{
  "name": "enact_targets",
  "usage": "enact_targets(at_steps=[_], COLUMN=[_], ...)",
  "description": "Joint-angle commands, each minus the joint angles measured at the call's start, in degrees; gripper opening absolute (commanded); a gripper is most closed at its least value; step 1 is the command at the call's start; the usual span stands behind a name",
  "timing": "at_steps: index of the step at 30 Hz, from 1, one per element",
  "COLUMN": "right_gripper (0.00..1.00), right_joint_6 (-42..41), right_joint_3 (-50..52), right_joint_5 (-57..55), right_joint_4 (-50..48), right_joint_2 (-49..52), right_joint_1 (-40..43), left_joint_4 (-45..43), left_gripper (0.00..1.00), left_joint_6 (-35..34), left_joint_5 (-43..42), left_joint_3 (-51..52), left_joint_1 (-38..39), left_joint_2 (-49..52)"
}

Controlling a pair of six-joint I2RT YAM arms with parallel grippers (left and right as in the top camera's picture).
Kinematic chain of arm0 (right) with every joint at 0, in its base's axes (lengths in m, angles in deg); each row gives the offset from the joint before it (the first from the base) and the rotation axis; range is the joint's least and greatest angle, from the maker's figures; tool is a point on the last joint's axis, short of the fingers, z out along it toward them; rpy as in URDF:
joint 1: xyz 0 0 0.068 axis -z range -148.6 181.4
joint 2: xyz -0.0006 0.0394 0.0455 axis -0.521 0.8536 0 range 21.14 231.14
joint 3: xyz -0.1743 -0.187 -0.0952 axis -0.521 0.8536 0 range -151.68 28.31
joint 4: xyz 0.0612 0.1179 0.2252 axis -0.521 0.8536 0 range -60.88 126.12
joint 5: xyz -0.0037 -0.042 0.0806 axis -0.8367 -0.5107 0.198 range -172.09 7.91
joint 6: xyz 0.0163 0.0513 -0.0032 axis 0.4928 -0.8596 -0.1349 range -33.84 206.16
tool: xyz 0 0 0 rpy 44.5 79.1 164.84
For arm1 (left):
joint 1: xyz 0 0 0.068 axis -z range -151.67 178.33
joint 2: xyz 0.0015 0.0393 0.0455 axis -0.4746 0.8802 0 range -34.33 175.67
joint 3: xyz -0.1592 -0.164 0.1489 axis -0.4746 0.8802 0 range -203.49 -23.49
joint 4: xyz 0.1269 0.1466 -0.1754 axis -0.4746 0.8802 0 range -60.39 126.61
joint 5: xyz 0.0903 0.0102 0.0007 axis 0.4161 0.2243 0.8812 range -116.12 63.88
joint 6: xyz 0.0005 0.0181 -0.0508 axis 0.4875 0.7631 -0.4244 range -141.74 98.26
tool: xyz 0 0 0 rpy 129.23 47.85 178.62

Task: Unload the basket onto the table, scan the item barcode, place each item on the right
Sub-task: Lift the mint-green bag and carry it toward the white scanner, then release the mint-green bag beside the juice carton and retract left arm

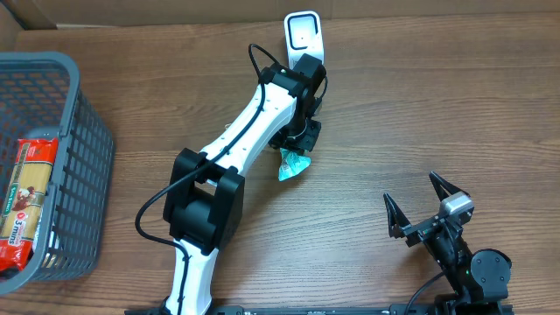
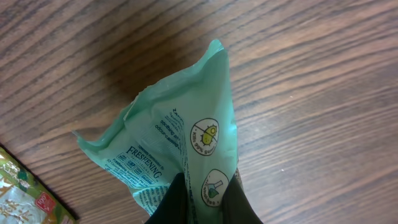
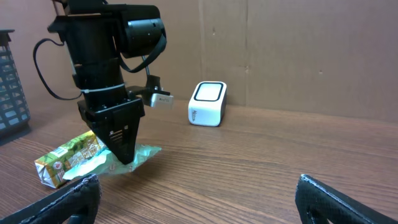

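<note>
The robot will next ease its left gripper a little to the left in the overhead view and let go of the packet on the tabletop (image 1: 283, 181) beside the carton, where the wood is clear.
My left gripper (image 1: 302, 140) is shut on the edge of a mint-green wipes packet (image 1: 293, 164), the item, near the middle of the table. In the left wrist view the packet (image 2: 180, 137) spreads out from between the black fingers (image 2: 239, 202), printed side up; I see no barcode on that face. A white barcode scanner (image 1: 303, 33) stands at the table's far edge, just beyond the left arm, and shows in the right wrist view as scanner (image 3: 207, 102). My right gripper (image 1: 426, 197) stands open and empty at the near right.
A grey plastic basket (image 1: 87, 149) at the far left holds a pasta package (image 1: 26, 201). A green-and-yellow carton (image 3: 65, 158) lies on the table beside the held packet (image 3: 142, 154). Cardboard walls close off the back.
</note>
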Motion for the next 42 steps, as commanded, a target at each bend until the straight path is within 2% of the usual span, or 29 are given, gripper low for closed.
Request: enact_targets(at_steps=[1,4,8,14,15,18,19,21,27,33,38,42], right_gripper=[1.0,1.0,1.0,1.0,1.0,1.0,1.0,1.0,1.0,1.0,1.0,1.0], right_joint_6=[0.0,0.0,0.0,0.0,0.0,0.0,0.0,0.0,0.0,0.0,0.0,0.0], right_joint_3=[0.6,0.6,0.6,0.6,0.6,0.6,0.6,0.6,0.6,0.6,0.6,0.6], right_joint_5=[-0.1,-0.1,-0.1,-0.1,-0.1,-0.1,-0.1,-0.1,-0.1,-0.1,-0.1,-0.1], right_joint_4=[-0.1,-0.1,-0.1,-0.1,-0.1,-0.1,-0.1,-0.1,-0.1,-0.1,-0.1,-0.1], right_joint_2=[-0.5,-0.5,-0.5,-0.5,-0.5,-0.5,-0.5,-0.5,-0.5,-0.5,-0.5,-0.5], right_joint_1=[-0.2,-0.2,-0.2,-0.2,-0.2,-0.2,-0.2,-0.2,-0.2,-0.2,-0.2,-0.2], left_joint_4=[-0.1,1.1,3.8,3.7,3.7,3.7,3.8,4.3,9.0,18.3,25.0,26.8], left_gripper=[0.04,0.04,0.04,0.06,0.12,0.42,0.49,0.54,0.56,0.59,0.6,0.61], left_joint_6=[0.6,0.4,-4.2,-4.2,-4.2,-4.2,-4.2,-4.2,-3.7,-2.9,-2.9,-3.3], left_joint_5=[1.3,2.7,7.2,7.5,7.5,7.5,7.5,7.5,7.7,8.4,8.6,11.2], left_joint_3=[0.0,0.0,0.0,0.0,0.0,0.0,-0.1,-0.8,-8.5,-26.7,-40.7,-44.9], left_joint_1=[-0.2,-0.2,-0.2,-0.2,-0.2,-0.2,-0.2,-0.3,-0.9,-4.5,-12.4,-21.9], left_joint_2=[1.5,1.6,1.6,1.6,1.6,1.6,1.6,1.6,0.2,-2.9,-7.5,-12.5])
